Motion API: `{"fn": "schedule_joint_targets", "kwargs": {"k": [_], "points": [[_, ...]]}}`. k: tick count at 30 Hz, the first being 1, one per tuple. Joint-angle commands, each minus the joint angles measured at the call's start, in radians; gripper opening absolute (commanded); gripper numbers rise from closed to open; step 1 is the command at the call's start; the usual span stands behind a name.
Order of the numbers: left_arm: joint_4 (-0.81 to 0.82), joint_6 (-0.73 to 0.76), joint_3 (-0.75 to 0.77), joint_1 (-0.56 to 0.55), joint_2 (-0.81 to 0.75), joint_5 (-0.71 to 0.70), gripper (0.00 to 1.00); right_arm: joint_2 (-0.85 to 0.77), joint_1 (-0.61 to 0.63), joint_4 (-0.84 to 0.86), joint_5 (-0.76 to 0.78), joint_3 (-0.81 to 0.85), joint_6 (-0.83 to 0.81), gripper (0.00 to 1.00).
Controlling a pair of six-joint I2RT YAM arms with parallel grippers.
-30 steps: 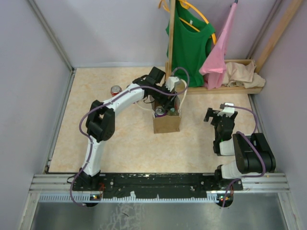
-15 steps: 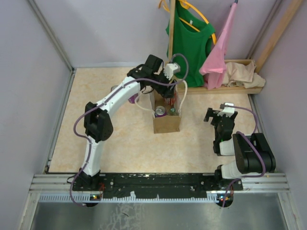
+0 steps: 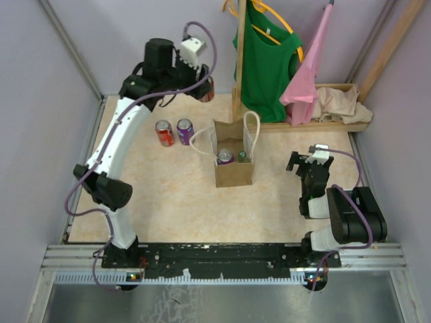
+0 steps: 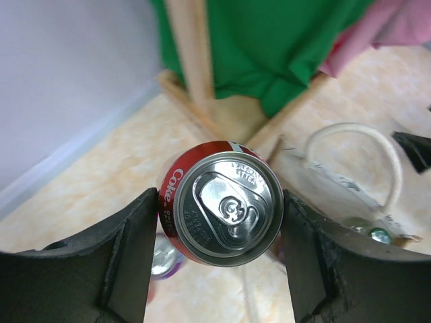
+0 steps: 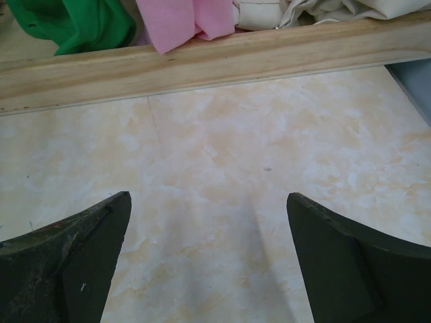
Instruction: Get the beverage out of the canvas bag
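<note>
I should next bring the Coke can [image 4: 222,202] back and down with my left gripper. Then I should release it on the tabletop before the standing purple can, because that spot is bare.
The tan canvas bag [image 3: 234,168] with white looped handles stands upright mid-table. A purple can [image 3: 225,157] and a green-topped can [image 3: 242,157] show inside it. My left gripper [image 3: 204,86] is raised high, back and left of the bag, shut on a red Coke can [image 4: 222,202] seen top-on between its fingers. The bag's handle [image 4: 350,138] and rim show below in the left wrist view. My right gripper [image 3: 304,160] is open and empty, low over the table to the right of the bag, its fingertips [image 5: 81,235] wide apart.
A red can [image 3: 164,132] and a purple can [image 3: 184,130] stand on the table left of the bag. A wooden rack [image 3: 316,125] with a green shirt [image 3: 266,64], a pink cloth [image 3: 306,74] and a beige cloth heap [image 3: 340,102] stands behind.
My left gripper has risen out of the bag with the red Coke can and swung up and to the back left. The right arm has not moved.
</note>
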Motion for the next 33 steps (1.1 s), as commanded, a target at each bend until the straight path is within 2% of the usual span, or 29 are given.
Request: {"fn": "schedule_joint_targets", "kwargs": {"k": [1,7,11,14,16,20,33], "points": [[0.081,-0.007,-0.038,0.031,-0.149,-0.144,0.0,0.0,-0.002,0.051,0.003,0.02,0.001,0.99],[0.027,-0.064,-0.16,0.118,-0.226,-0.184,0.0,0.0,-0.001,0.051,0.003,0.02,0.002,0.99],[0.03,-0.118,-0.348,0.13,-0.278,-0.139,0.0,0.001,-0.002,0.051,0.004,0.02,0.002,0.99],[0.126,-0.171,-0.54,0.126,-0.332,-0.069,0.0,0.001,-0.002,0.051,0.004,0.021,0.001,0.99],[0.208,-0.2,-0.689,0.119,-0.37,-0.063,0.0,0.001,-0.002,0.051,0.004,0.02,0.002,0.99],[0.363,-0.222,-0.888,0.111,-0.429,-0.084,0.0,0.0,-0.001,0.052,0.003,0.021,0.001,0.99],[0.612,-0.257,-1.121,0.1,-0.432,-0.185,0.0,0.001,-0.002,0.051,0.004,0.021,0.001,0.99]]}}
